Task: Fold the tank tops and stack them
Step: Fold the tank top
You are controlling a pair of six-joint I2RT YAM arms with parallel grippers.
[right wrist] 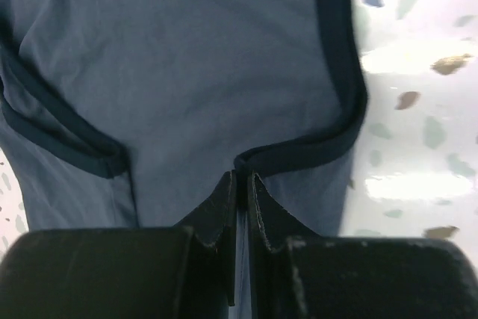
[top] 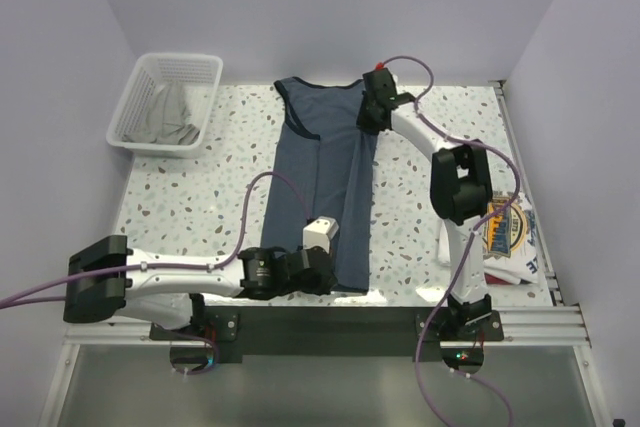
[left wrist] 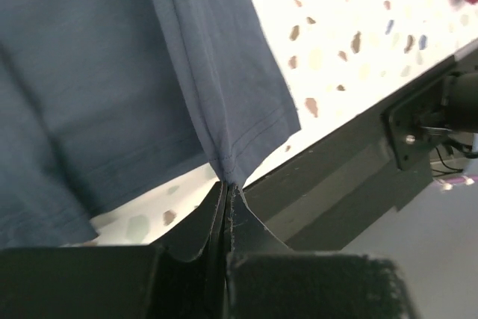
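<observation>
My right gripper should move across the tank top to that fold's navy-trimmed corner point(top: 317, 137) point(right wrist: 115, 163) next, because there is a gap between my right gripper's edge and the opposite folded-in side.
The slate-blue tank top point(top: 322, 182) with navy trim lies lengthwise down the middle of the table, straps at the far end. My left gripper point(top: 322, 269) is shut on its near hem corner point(left wrist: 228, 173), at the table's front edge. My right gripper point(top: 368, 115) is shut on the navy-trimmed edge by the far right strap point(right wrist: 243, 162). The white tank top point(top: 510, 242) with a blue-orange graphic lies folded in a stack at the near right edge of the table.
A white mesh basket point(top: 165, 102) holding grey cloth stands at the far left. A metal rail point(top: 530, 197) runs along the table's right side. The black front frame point(left wrist: 358, 177) lies just beyond the hem.
</observation>
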